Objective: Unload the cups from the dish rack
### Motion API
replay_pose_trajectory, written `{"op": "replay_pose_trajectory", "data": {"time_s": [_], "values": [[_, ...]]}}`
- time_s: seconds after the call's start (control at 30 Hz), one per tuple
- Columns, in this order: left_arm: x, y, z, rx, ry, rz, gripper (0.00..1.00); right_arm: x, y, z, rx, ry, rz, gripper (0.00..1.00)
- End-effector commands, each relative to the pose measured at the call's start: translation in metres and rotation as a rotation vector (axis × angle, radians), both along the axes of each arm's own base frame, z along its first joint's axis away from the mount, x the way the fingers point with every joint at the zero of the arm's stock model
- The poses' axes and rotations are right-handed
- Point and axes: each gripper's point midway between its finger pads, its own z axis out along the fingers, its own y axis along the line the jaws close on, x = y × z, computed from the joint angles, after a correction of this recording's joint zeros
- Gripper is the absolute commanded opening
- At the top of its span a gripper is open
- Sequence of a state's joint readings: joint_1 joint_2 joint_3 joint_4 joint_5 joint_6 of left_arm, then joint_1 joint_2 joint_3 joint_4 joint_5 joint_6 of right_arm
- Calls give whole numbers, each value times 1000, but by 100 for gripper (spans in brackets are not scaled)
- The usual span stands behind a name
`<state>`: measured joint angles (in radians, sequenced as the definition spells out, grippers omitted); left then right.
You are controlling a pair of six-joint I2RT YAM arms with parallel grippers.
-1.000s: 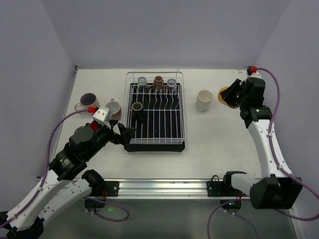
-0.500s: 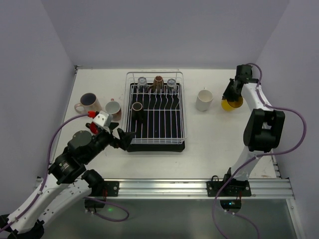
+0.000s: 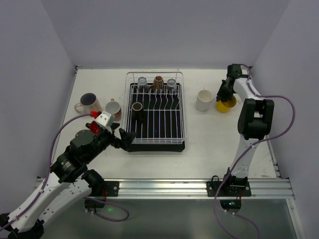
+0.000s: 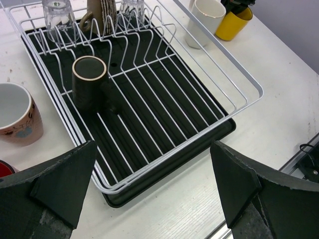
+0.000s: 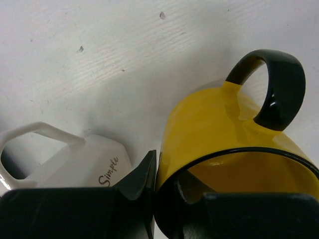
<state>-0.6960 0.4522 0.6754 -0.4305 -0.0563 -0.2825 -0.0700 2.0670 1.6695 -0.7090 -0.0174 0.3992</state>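
The dark brown cup's body (image 3: 137,111) sits outward of and below my fingers, so next my left gripper should go outward over the rack (image 3: 182,107) and down astride the cup.
The white-wire dish rack (image 3: 182,107) on a black tray holds a dark brown cup (image 3: 137,110), an upturned brown cup (image 3: 158,82) and two clear glasses (image 3: 142,82) at its back. My right gripper (image 3: 223,95) is shut on the rim of a yellow mug (image 3: 224,104) with a black handle (image 5: 276,84), one finger inside and one outside, beside a white mug (image 3: 203,99). My left gripper (image 3: 127,139) is open and empty at the rack's front left corner; in the left wrist view the rack (image 4: 239,82) and dark cup (image 4: 88,82) lie ahead.
A purple-lined mug (image 3: 87,102) and a peach mug (image 3: 113,108) stand on the table left of the rack. The white mug (image 5: 84,164) sits close to the yellow mug (image 5: 219,129). Walls close the table on the back and both sides.
The right arm has swung the yellow mug leftward and down towards the table beside the white mug. The left gripper has shifted slightly, still open at the rack's front left corner.
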Motion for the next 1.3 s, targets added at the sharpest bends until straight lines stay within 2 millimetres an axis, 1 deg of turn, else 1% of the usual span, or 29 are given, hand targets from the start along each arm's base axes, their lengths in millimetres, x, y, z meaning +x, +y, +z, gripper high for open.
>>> {"op": "replay_pose_trajectory", "data": {"time_s": [0.0, 0.1, 0.23, 0.27, 0.3, 0.4, 0.43, 0.5, 0.53, 0.6, 0.63, 0.67, 0.7, 0.73, 0.77, 0.8, 0.83, 0.87, 0.9, 0.93, 0.97, 1.0, 1.03, 1.07, 1.1, 1.13, 1.17, 1.2, 1.27], "values": [[6, -1, 4, 14, -26, 2, 100, 16, 6, 21, -13, -49, 29, 2], [8, 0, 1, 26, -19, 17, 100, 19, 6, 17, -13, -43, 30, 11], [12, 4, -2, 41, -12, 43, 100, 16, 9, 21, -4, -48, 47, 36], [14, 5, -1, 44, -14, 52, 100, 17, 9, 25, -7, -65, 44, 46], [16, 7, -3, 53, -10, 66, 100, 17, 8, 40, -12, -100, 43, 48], [20, 9, -4, 71, -1, 89, 100, 17, 10, 61, -7, -154, 42, 61], [22, 9, -5, 78, 5, 95, 100, 15, 11, 77, -1, -186, 44, 63], [26, 9, -4, 97, 21, 114, 100, 12, 11, 94, -3, -225, 40, 67], [28, 9, -2, 100, 28, 121, 100, 7, 11, 111, -6, -261, 38, 70], [34, 5, 4, 108, 50, 129, 100, 3, 13, 131, -3, -321, 33, 71], [37, 3, 6, 113, 56, 131, 100, -4, 13, 131, 4, -328, 31, 71], [39, 1, 7, 115, 64, 135, 100, -9, 16, 156, 16, -401, 32, 71], [45, -3, 8, 128, 79, 139, 100, -15, 19, 163, 26, -425, 32, 71], [49, -5, 8, 137, 87, 142, 100, -26, 21, 154, 40, -416, 31, 70], [53, -7, 7, 144, 96, 150, 100, -32, 24, 181, 53, -510, 28, 70], [61, -9, 5, 165, 114, 169, 98, -39, 29, 184, 75, -536, 37, 70], [64, -11, 4, 171, 124, 176, 98, -51, 32, 169, 93, -519, 38, 69], [68, -13, 7, 169, 128, 184, 96, -58, 35, 191, 110, -604, 39, 68], [75, -15, -1, 190, 150, 206, 94, -66, 42, 193, 139, -627, 58, 68], [79, -16, -1, 191, 154, 215, 93, -73, 46, 180, 159, -638, 62, 67], [83, -18, 1, 188, 153, 229, 93, -80, 50, 183, 187, -661, 61, 65], [92, -18, -4, 202, 160, 261, 92, -94, 57, 197, 215, -718, 82, 65], [96, -19, -5, 204, 161, 272, 92, -106, 62, 179, 240, -701, 90, 64], [104, -20, -7, 210, 162, 299, 91, -110, 65, 187, 267, -755, 93, 63], [109, -21, -8, 213, 163, 315, 91, -124, 70, 201, 284, -815, 107, 63], [113, -21, -11, 221, 167, 330, 90, -134, 77, 188, 317, -805, 131, 62], [118, -22, -10, 222, 166, 346, 89, -139, 80, 194, 337, -838, 141, 62], [126, -24, -20, 247, 182, 367, 89, -146, 83, 194, 347, -848, 151, 62], [135, -30, -26, 255, 196, 372, 88, -163, 92, 199, 380, -880, 200, 62]]}}
